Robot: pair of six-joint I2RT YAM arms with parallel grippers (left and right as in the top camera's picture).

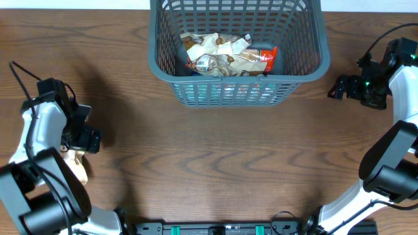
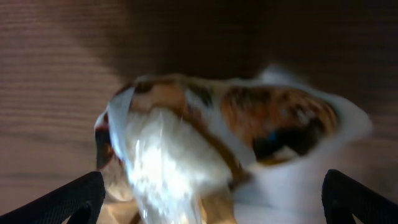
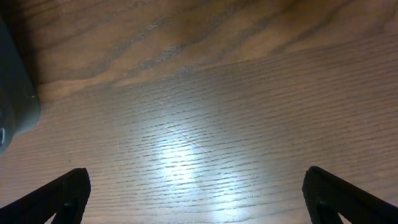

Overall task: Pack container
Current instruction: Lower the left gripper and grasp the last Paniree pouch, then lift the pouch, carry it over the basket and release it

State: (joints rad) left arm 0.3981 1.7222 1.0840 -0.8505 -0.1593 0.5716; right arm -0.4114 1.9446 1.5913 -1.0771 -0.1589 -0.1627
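Observation:
Next, my left gripper comes down, fingers spread around the loose packet's far end (image 1: 73, 156) (image 2: 180, 165), and closes, since that packet end is directly below it, between my fingers.
The container (image 1: 157, 46) is a dark grey-blue lattice basket at the top middle of the table, and several snack packets (image 1: 225, 55) lie inside it. A corner of it shows in the right wrist view (image 3: 15, 93). One loose white and tan snack packet (image 1: 77, 163) lies at the table's left side and fills the left wrist view (image 2: 224, 149). My left gripper (image 2: 214, 202) is open, its fingers spread on either side of the packet, close above it. My right gripper (image 3: 199, 199) is open and empty over bare wood, right of the basket.
The wooden table (image 1: 215, 163) stretches between the arms. The right arm (image 1: 366, 85) sits near the table's right edge, the left arm (image 1: 62, 124) near its left edge.

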